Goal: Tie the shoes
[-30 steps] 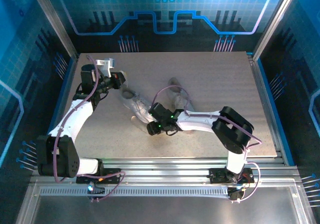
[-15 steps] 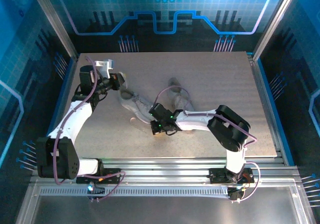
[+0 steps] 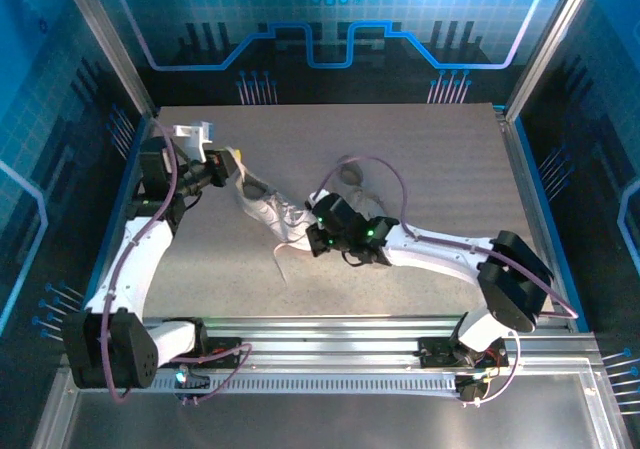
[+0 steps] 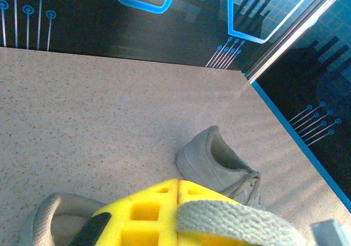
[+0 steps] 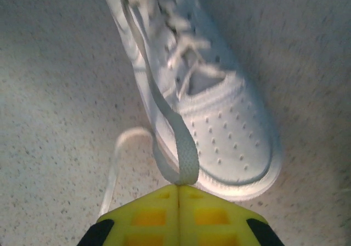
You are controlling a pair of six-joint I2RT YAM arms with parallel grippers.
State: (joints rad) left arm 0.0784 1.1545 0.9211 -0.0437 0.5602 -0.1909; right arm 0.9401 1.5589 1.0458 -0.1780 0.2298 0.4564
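Note:
My right gripper should next carry the loop outward from the toe's near side and release it in the gap between the shoes, which lies outward.
One white shoe [image 3: 268, 207] lies on the table between the arms, its perforated toe [image 5: 222, 133] just ahead of my right gripper [image 5: 178, 187]. The right gripper [image 3: 313, 240] is shut on a loop of white lace [image 5: 182, 147] that runs up to the eyelets. My left gripper [image 3: 228, 164] is at the shoe's heel end. Its yellow fingers are shut, with a flat white lace [image 4: 236, 217] coming out of the seam of the left gripper [image 4: 178, 181]. The second shoe [image 4: 216, 161] [image 3: 349, 174] lies further out on the table, partly behind the right wrist.
A loose lace end [image 3: 283, 260] trails on the speckled tabletop [image 3: 430, 149] toward the near edge. The blue side wall [image 4: 296, 131] bounds the table on the right, and a metal rail [image 3: 350, 329] runs along the front.
The right gripper has shut on the lace loop and shifted up and right, its elbow swinging out to the right. The left arm has drawn back to the left.

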